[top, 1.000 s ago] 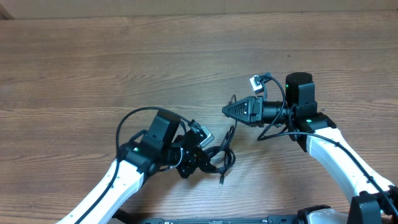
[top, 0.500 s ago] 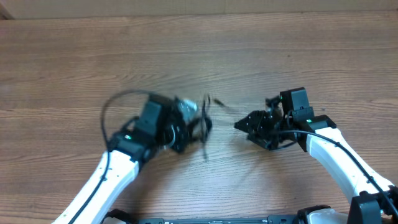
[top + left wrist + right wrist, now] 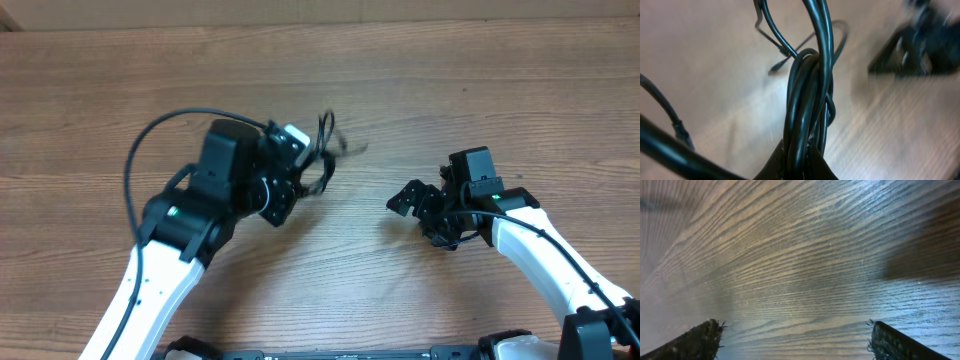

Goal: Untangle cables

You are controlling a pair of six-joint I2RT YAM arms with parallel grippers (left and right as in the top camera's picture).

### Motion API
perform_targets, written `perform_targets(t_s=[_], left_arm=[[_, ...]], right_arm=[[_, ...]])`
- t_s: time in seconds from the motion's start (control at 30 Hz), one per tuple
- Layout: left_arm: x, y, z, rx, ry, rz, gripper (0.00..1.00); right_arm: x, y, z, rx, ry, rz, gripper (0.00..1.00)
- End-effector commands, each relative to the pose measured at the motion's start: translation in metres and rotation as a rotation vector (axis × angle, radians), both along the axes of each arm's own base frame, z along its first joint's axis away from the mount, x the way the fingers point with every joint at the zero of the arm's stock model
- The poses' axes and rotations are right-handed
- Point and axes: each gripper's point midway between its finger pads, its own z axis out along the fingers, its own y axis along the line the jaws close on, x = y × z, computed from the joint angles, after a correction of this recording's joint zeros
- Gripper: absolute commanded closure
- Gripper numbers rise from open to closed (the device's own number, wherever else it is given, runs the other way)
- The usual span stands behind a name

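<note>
The bunch of cables still hangs in the air above the table. So my left gripper next moves down onto the bare wood below to release the cables.
The cables are a bunch of thin black cords hanging in the air, blurred in the overhead view. My left gripper is shut on them left of the table's middle. In the left wrist view the looped cords rise straight out of the pinched left gripper, and a small plug end dangles behind. My right gripper sits apart to the right, open and holding nothing. In the right wrist view the right gripper has its jaws spread wide over bare wood.
The wooden table stretches all around both arms. A thick black arm wire arcs out to the left of the left wrist. The right arm runs in from the lower right corner.
My left gripper has swung the cable bunch up and toward the far left. My right gripper has opened, let go of the cord, and drawn back to the right.
</note>
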Motion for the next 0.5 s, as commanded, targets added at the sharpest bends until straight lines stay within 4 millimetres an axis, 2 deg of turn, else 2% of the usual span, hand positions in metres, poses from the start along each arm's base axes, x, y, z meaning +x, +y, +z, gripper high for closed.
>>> perform_targets(t_s=[0.0,0.1,0.2,0.47], left_arm=[[-0.008,0.001,-0.033,0.021,0.156,0.038,0.95],[-0.018,0.005,-0.068,0.054,0.325,0.106,0.95],[-0.019,0.005,-0.093,0.064,0.45,0.194,0.96],[-0.019,0.004,-0.135,0.091,0.622,0.335,0.95]], right_arm=[[0.001,-0.003,-0.004,-0.019,-0.007,-0.004,0.03],[0.003,-0.002,-0.003,-0.016,-0.019,-0.004,0.01],[0.004,-0.003,-0.003,-0.016,-0.02,-0.004,0.0],[0.005,-0.007,-0.005,-0.046,-0.025,-0.013,0.0]])
